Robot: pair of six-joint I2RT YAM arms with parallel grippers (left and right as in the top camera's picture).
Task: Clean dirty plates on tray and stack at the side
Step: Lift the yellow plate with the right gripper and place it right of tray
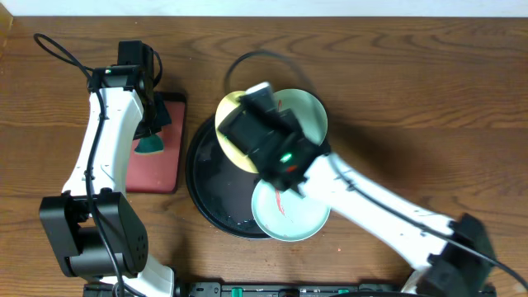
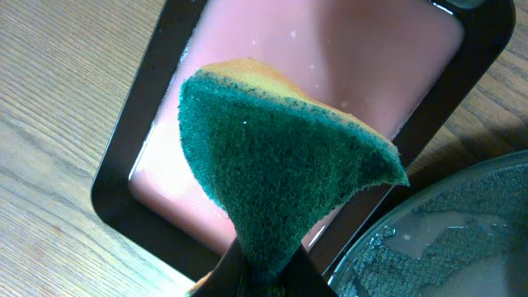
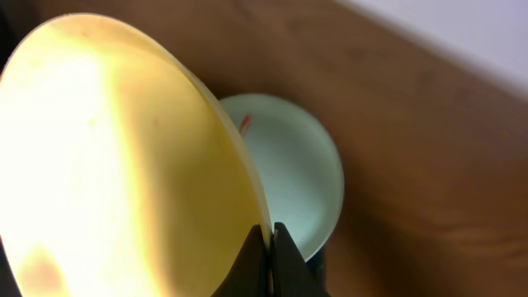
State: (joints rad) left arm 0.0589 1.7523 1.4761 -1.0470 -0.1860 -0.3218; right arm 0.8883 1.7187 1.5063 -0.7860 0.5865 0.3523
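I should next move my right gripper to the right in the overhead view, beyond the mint-green plates, and put the yellow plate (image 1: 227, 132) down on the table.
My right gripper (image 3: 270, 247) is shut on the rim of the yellow plate (image 3: 124, 165) and holds it tilted above the black tray (image 1: 210, 177). In the overhead view the yellow plate (image 1: 227, 132) peeks out left of the gripper (image 1: 260, 124). One mint-green plate (image 1: 305, 115) with a red smear lies at the tray's far right, also in the right wrist view (image 3: 293, 169). A second mint-green plate (image 1: 297, 219) with a red smear lies at the tray's near right. My left gripper (image 2: 264, 276) is shut on the teal sponge (image 2: 280, 165) above the red tray (image 2: 330, 74).
The red rectangular tray (image 1: 161, 161) sits left of the black tray. The sponge shows in the overhead view (image 1: 151, 146) over it. A black cable (image 1: 264, 56) loops behind the plates. Wet patches lie on the black tray's floor (image 2: 462, 239).
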